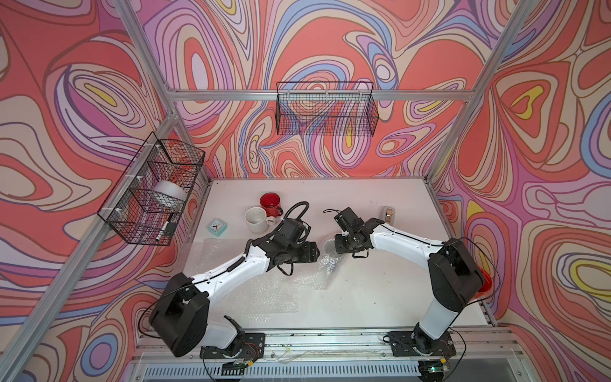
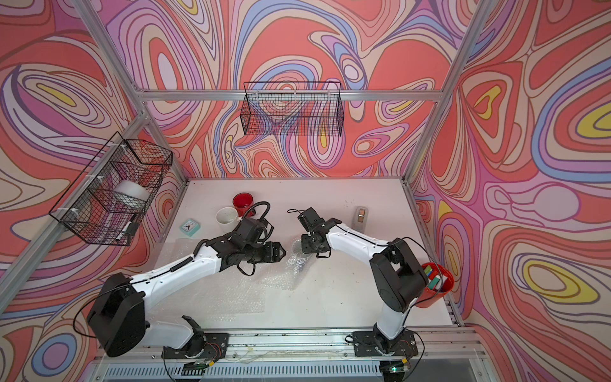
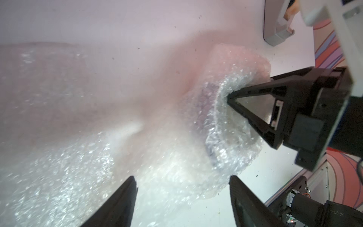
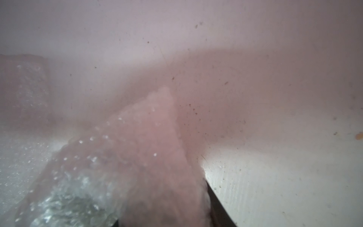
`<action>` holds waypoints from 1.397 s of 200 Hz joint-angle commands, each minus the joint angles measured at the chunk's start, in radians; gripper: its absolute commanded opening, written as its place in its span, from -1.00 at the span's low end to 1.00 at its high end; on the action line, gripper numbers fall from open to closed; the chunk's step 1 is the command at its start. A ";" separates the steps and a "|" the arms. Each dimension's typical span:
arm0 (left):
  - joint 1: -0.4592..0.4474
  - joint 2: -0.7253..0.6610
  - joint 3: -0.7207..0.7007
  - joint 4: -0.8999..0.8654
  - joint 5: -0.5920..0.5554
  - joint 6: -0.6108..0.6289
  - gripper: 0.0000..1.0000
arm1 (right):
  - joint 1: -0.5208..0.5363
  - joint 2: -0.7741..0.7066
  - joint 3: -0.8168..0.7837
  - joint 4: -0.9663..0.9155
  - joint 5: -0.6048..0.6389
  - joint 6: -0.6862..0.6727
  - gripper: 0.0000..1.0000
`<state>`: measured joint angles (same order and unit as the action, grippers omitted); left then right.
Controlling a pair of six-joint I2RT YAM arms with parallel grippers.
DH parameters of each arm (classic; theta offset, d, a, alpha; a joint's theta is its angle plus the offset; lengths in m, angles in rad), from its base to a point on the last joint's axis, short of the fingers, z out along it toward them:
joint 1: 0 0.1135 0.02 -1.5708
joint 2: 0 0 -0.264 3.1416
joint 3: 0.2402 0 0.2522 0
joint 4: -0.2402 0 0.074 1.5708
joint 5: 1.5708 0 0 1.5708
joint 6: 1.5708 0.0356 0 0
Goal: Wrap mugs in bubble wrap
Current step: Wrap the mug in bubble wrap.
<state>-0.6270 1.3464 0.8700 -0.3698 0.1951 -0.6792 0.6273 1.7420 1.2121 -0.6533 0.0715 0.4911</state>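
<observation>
A wrap tail trails from the bundle, so my left gripper draws back and down next, away from my right gripper, onto the tail's loose edge (image 1: 300, 275) (image 3: 116, 170).
A red mug (image 1: 270, 201) and a white mug (image 1: 256, 220) stand upright at the back left of the table. Between the two grippers lies a bundle of bubble wrap (image 3: 231, 125). A greyish mug (image 3: 209, 92) shows dimly through the wrap, lying on its side. My right gripper (image 4: 161, 204) has a bunched fold of the wrap between its jaws at the bundle's mouth. The left gripper (image 3: 182, 176) stands open just short of the bundle, holding nothing. More flat bubble wrap (image 1: 264, 291) covers the table under the left arm.
A mint clock (image 1: 217, 227) sits left of the white mug. A grey tape dispenser (image 1: 390, 214) lies at the back right. Wire baskets hang on the left wall (image 1: 155, 188) and the back wall (image 1: 325, 109). A red cup (image 2: 434, 281) sits behind the right arm.
</observation>
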 commanded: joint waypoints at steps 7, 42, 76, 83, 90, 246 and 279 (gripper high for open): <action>0.054 -0.076 -0.106 -0.111 -0.033 -0.030 0.52 | -0.009 0.000 0.022 -0.054 0.083 -0.006 -0.17; 0.069 -0.121 -0.181 -0.118 0.001 -0.046 0.50 | -0.009 0.011 0.017 -0.037 0.058 -0.003 -0.17; 0.069 -0.094 -0.201 -0.093 0.025 -0.048 0.49 | -0.009 0.013 0.014 -0.026 0.048 0.001 -0.17; 0.069 -0.087 -0.205 -0.088 0.028 -0.049 0.48 | -0.008 0.012 0.012 -0.023 0.047 0.002 -0.17; 0.069 -0.079 -0.207 -0.081 0.031 -0.051 0.47 | -0.008 0.011 0.012 -0.022 0.045 0.002 -0.17; 0.069 -0.097 -0.219 -0.062 0.064 -0.044 -0.74 | -0.008 0.011 -0.003 -0.020 0.037 -0.001 -0.18; 0.068 -0.167 -0.185 -0.113 0.063 -0.022 -1.00 | -0.008 0.014 0.002 -0.030 0.039 -0.012 -0.19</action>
<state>-0.5629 1.2316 0.6407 -0.4198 0.2646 -0.7261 0.6231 1.7420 1.2156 -0.6655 0.0929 0.4904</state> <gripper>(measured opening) 0.046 0.406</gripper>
